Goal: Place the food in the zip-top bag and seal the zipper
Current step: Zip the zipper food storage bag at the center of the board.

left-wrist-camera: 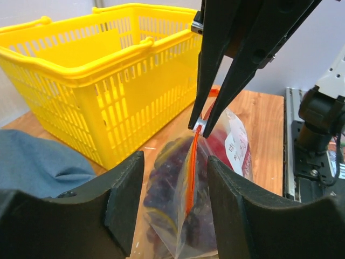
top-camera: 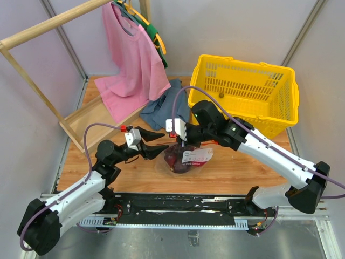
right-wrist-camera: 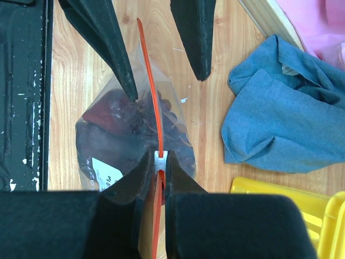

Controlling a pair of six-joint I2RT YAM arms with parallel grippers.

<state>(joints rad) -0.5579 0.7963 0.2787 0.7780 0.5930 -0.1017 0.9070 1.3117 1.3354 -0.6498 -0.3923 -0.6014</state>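
Note:
I will next pull the zipper's slider (left-wrist-camera: pixel 198 125), still partway along in my right gripper, to the right in the top view to the zipper's basket-side end and let go.
The zip-top bag (top-camera: pixel 186 157) lies on the wooden table with its red-orange zipper (right-wrist-camera: pixel 151 91) held up on edge. The food is inside it: dark purple grapes (left-wrist-camera: pixel 161 183) and a red fruit (left-wrist-camera: pixel 218 147) show through the plastic; the tan cluster is hard to pick out. The white label (right-wrist-camera: pixel 101 175) faces the near side. My right gripper (right-wrist-camera: pixel 160 159) is shut on the zipper's white slider (left-wrist-camera: pixel 198 125). My left gripper (left-wrist-camera: pixel 175 162) is open, its fingers either side of the zipper's other end, not touching it. Both meet at mid-table (top-camera: pixel 170 143).
A yellow plastic basket (top-camera: pixel 248 91) stands at the back right, close behind the bag. A blue cloth (top-camera: pixel 167 105) lies just behind the grippers. A pink shirt (top-camera: pixel 132 59) hangs on a wooden rack (top-camera: pixel 48 102) at the back left.

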